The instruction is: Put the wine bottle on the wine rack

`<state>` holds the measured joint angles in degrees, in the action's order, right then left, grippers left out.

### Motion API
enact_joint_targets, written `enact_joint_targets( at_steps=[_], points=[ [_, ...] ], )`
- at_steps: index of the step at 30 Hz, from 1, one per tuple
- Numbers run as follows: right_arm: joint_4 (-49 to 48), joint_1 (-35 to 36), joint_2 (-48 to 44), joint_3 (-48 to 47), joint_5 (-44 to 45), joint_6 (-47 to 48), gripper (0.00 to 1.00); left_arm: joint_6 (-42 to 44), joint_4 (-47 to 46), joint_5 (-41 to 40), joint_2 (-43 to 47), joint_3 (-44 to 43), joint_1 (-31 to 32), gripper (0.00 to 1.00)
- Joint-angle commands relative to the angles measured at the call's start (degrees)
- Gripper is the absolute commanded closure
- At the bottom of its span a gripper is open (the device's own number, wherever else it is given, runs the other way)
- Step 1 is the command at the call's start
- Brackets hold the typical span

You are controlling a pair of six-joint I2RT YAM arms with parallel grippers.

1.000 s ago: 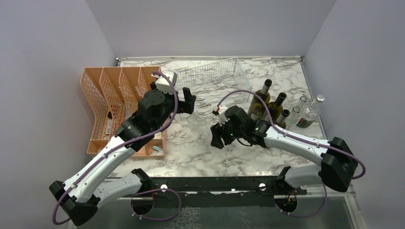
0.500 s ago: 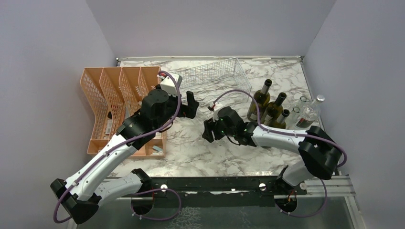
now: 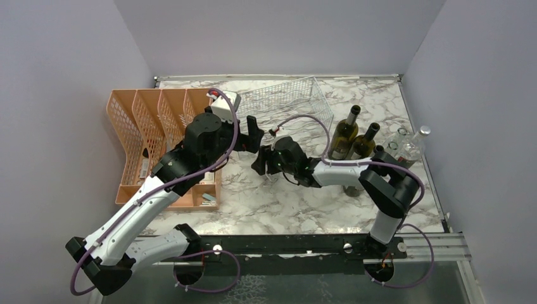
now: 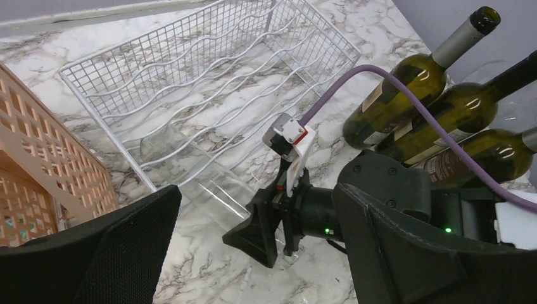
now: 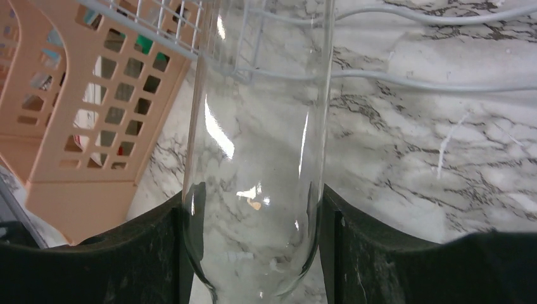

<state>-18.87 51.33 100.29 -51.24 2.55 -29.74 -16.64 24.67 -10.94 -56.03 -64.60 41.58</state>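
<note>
Much of the wine bottle (image 5: 259, 126) still sticks out of the rack, so I will push my right gripper outward toward the rack's near corner (image 5: 193, 56) and let the bottle go.
The wine bottle (image 5: 259, 126) is clear glass and lies between the fingers of my right gripper (image 5: 256, 209), which is shut on its upper body near the shoulder. In the left wrist view the wine bottle (image 4: 206, 187) reaches from that gripper toward the near corner of the wine rack (image 4: 209, 82), a white wire grid with wavy cradles. From above, my right gripper (image 3: 261, 162) sits just in front of the wine rack (image 3: 285, 101). My left gripper (image 3: 252, 134) stands open right beside it, holding nothing.
Three green bottles (image 3: 347, 132) and clear glass bottles (image 3: 405, 149) stand at the right. An orange mesh file organiser (image 3: 149, 139) stands along the left side under my left arm. The two grippers are close together in the middle.
My right arm has swung left and toward the rack with the bottle in its grip, ending next to the left gripper. The left gripper has shifted slightly farther back.
</note>
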Motion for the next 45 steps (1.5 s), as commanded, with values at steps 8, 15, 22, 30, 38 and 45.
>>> enact_joint_targets(
  at_steps=[8,15,22,30,38,45],
  points=[
    [-9.1,0.3,9.6,-13.9,5.0,-8.0,0.99,1.8,2.5,1.5,-0.7,-6.8,-0.2,0.01],
    [-10.4,0.3,14.1,-18.2,5.7,-14.2,0.98,0.9,2.6,2.2,-1.2,-8.3,-0.2,0.01],
    [-9.8,0.3,18.5,-22.5,7.0,-16.8,0.83,0.3,2.7,3.5,-2.0,-9.3,-0.2,0.01],
    [-6.4,0.2,19.2,-23.4,8.6,-16.5,0.36,-0.2,2.7,4.2,-2.2,-9.0,-0.2,0.01],
    [-1.3,0.0,17.7,-23.1,8.9,-19.5,0.12,-0.3,2.7,4.2,-1.5,-9.0,-0.2,0.01],
    [0.3,-0.3,14.8,-22.3,7.6,-17.8,0.11,0.3,2.8,3.2,-0.5,-9.1,-0.2,0.01]
  ],
)
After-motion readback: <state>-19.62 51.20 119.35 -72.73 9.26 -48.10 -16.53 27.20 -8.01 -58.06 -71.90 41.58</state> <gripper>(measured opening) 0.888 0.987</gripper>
